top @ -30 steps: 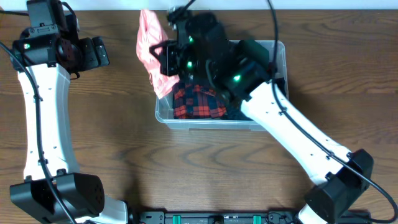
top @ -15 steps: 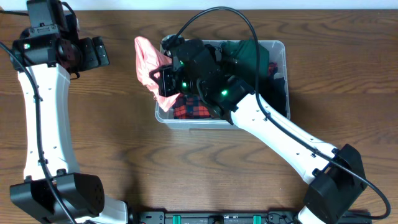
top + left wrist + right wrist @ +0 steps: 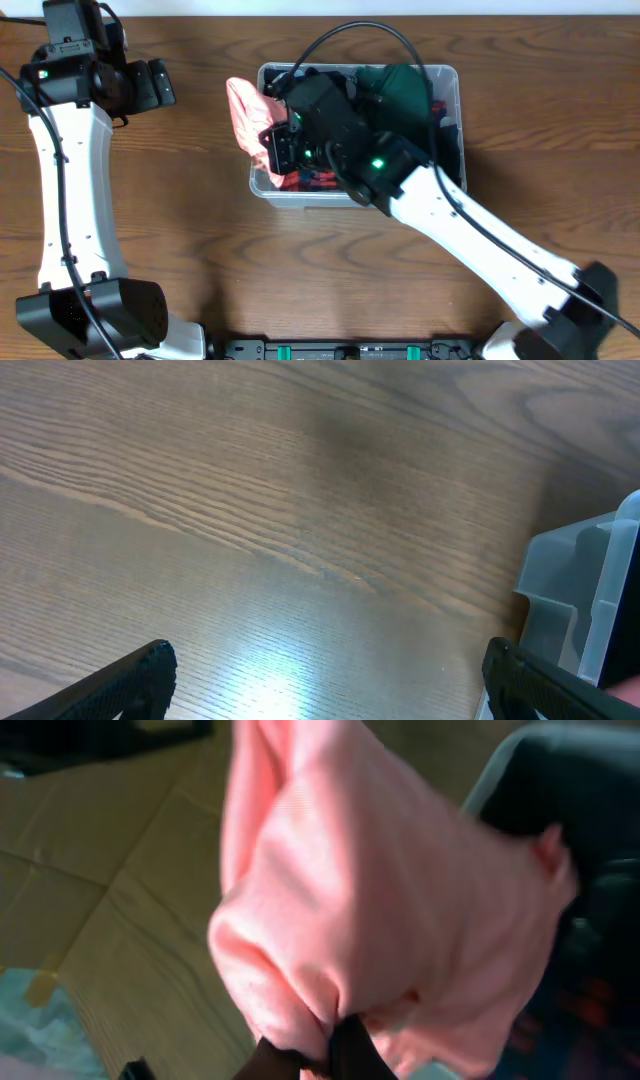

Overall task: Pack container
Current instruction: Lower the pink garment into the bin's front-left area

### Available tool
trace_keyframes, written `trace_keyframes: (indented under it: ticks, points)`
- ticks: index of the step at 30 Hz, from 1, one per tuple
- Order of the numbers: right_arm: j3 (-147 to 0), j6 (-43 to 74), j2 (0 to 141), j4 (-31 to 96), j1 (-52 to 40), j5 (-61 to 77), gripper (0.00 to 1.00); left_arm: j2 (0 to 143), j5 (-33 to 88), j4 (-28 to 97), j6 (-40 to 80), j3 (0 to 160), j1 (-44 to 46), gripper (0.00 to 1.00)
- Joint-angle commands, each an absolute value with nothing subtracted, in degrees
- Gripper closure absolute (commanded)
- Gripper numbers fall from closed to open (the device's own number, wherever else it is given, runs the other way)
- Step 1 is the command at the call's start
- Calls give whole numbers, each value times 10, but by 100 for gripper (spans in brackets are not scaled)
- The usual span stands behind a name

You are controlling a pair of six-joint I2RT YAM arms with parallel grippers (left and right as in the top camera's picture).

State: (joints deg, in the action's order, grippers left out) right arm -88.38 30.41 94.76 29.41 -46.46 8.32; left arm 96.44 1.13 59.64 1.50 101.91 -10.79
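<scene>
I should move my right gripper to the right in the overhead view until it is over the red plaid cloth (image 3: 316, 181) and release the pink cloth (image 3: 248, 112), because it hangs over the container's rim.
The clear plastic container (image 3: 447, 82) stands at the table's back middle, holding red plaid, dark green and dark clothes. My right gripper (image 3: 272, 150) is shut on a pink cloth (image 3: 248, 112) at the container's left wall; the cloth hangs over that rim, partly outside. In the right wrist view the pink cloth (image 3: 380, 890) fills the frame, pinched between the fingertips (image 3: 322, 1055). My left gripper (image 3: 160, 84) is open and empty at the back left, over bare table. Its wrist view shows the container's corner (image 3: 590, 600) at the right edge.
A red plaid cloth (image 3: 310, 180) and a dark green cloth (image 3: 400, 85) lie inside the container. The wooden table (image 3: 200, 230) surrounds it. My right arm (image 3: 470, 230) crosses the table's front right.
My right gripper has moved toward the front and down with the pink cloth, bringing it lower at the container's left rim. The left arm has not moved.
</scene>
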Motion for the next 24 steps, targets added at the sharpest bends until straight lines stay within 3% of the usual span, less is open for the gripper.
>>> trace_keyframes:
  ticks: [1,11,24]
  points:
    - [-885,257,870,310,-463,24,99,962,10,598,16,1026,-110,2]
    - [-885,180,812,450,-441,-91,99,962,10,598,16,1026,-110,2]
    - [-884,-102,893,446,-415,-94,99,962,10,598,16,1026,-110,2]
